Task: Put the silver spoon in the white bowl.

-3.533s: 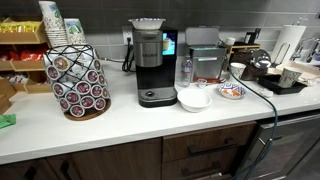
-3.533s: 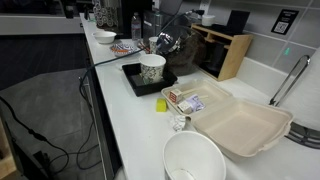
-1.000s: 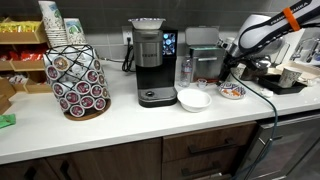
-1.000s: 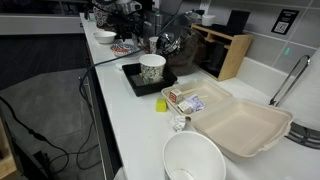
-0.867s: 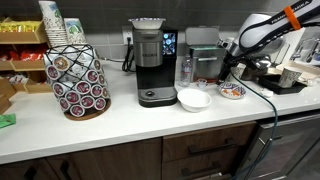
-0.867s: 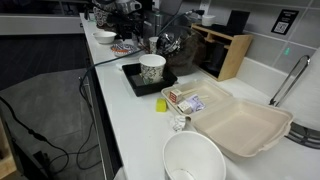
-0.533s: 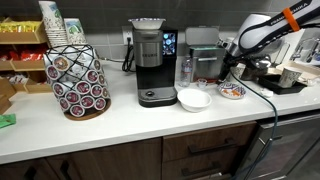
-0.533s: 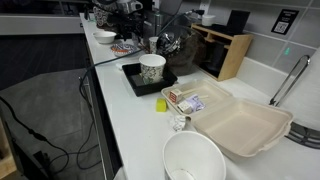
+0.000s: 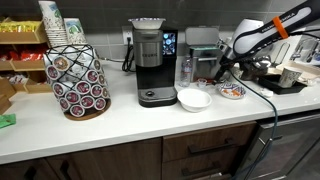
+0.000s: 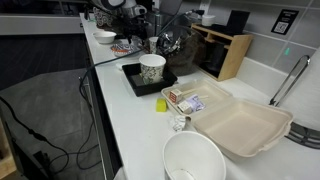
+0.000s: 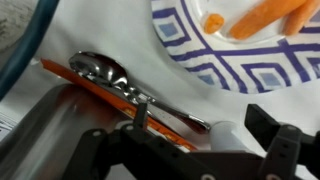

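My gripper moves next from the end of the handle toward the bowl of the spoon, then comes down onto the handle.
The silver spoon [image 11: 140, 92] lies flat on the white counter in the wrist view, its bowl to the upper left and its handle running to the lower right, beside the blue-and-orange patterned dish [image 11: 245, 45]. My gripper [image 11: 205, 135] is open just above the handle end, with a finger on each side, not touching it. The white bowl [image 9: 194, 98] stands empty beside the coffee maker [image 9: 150, 62] and shows far off in an exterior view [image 10: 105, 36]. In both exterior views the gripper [image 9: 224, 68] [image 10: 128, 28] hovers by the patterned dish [image 9: 232, 91]. The spoon is too small to make out there.
A grey appliance base with an orange edge [image 11: 90, 100] lies right behind the spoon. A grey machine [image 9: 205, 62] and a water bottle [image 9: 186, 70] stand behind the bowl. A black tray with a cup [image 10: 152, 70] and an open foam box [image 10: 240, 120] are further along the counter.
The arm was out of view 3.5 s ago and now reaches in over the patterned dish. Over the last second it has shifted slightly. The bowl and dish have not moved.
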Controlling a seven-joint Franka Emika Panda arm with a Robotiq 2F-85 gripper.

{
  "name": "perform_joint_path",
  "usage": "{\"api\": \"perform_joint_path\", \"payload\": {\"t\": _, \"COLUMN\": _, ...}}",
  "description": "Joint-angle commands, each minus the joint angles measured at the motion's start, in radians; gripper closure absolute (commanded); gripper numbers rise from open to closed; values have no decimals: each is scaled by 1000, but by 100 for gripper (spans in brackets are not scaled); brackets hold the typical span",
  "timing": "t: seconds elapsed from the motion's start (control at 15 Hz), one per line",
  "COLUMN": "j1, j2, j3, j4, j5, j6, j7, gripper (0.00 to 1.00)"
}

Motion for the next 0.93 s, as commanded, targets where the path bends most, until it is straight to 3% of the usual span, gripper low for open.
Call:
{"api": "perform_joint_path", "payload": {"t": 0.0, "j1": 0, "j2": 52, "j3": -7, "j4": 64, "j5": -46, "j6": 2, "j7": 72, "gripper": 0}}
{"api": "perform_joint_path", "payload": {"t": 0.87, "j1": 4, "j2": 168, "j3": -26, "j4": 175, "j5": -146, "j6": 13, "j7": 98, "gripper": 0}}
